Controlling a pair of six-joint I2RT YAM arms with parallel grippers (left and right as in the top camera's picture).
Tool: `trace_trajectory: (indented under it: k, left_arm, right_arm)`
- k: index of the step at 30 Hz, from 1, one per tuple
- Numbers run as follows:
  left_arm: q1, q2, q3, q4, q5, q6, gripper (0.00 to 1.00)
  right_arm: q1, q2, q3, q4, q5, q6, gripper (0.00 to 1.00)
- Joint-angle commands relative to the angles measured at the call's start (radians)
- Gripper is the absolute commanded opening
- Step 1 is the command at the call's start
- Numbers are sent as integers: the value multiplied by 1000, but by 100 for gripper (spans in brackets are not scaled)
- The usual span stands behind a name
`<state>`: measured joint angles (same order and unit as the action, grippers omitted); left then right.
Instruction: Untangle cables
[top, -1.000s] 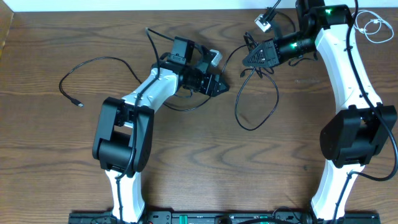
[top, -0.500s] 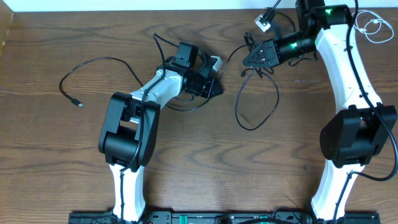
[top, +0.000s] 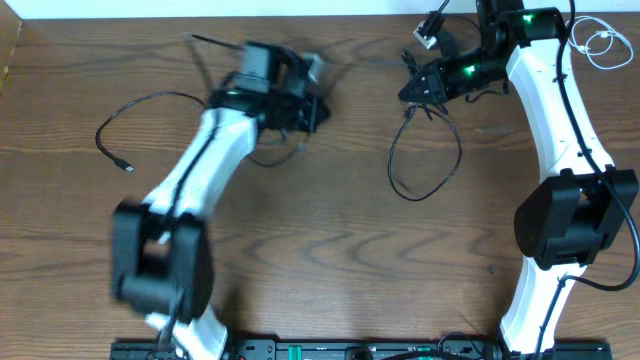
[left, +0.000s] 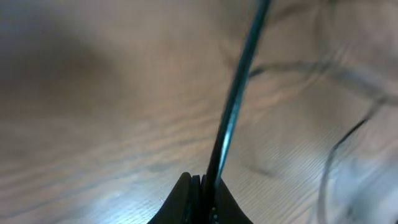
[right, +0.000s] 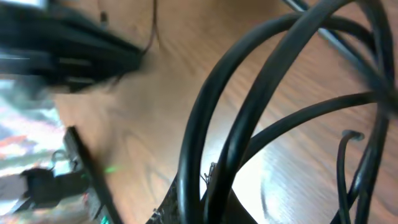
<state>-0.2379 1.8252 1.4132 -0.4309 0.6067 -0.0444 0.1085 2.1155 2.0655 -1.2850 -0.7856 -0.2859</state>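
The bundle will go to the left in the overhead view with my right gripper, and I will release it there, because bare wood lies open between the grippers.
My left gripper (left: 202, 186) is shut on a thin black cable (left: 233, 106) that runs taut up and away from its tips. In the overhead view this gripper (top: 308, 112) is blurred, at the back left of the table. A long black cable (top: 150, 97) curves from it out to a small plug (top: 125, 165). My right gripper (top: 415, 88) is shut on a bundle of black cables (right: 214, 143), and a loop (top: 440, 180) trails below it on the wood. A coiled white cable (top: 598, 42) lies at the back right corner.
The right arm's wrist camera (top: 425, 35) sits behind the right gripper near the back edge. The right arm's white links (top: 555, 110) stand along the right side. The left arm (top: 190, 175) stretches diagonally over the left half of the table.
My left gripper has shut on a black cable and swung left and towards the back. The right gripper shifted slightly right, and its loop moved with it.
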Motion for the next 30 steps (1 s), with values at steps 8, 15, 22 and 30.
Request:
trace_trajectory:
  k: [8,15,22,30]
  left_arm:
    - [170,-368,6,-2,-76,-112,8]
    - [209,-492,17,73,-65,-187,7]
    - [209,-558,43,124,-62,-277,8]
    - [230,-632,44,200,-31,-365,8]
  right_arm:
    - [63,-9,0,72,219,178,1]
    - [158,27,0,161,218,247,1]
    - [317,74,0,268,219,310,1]
    - [423,137,0,309,282,379,91]
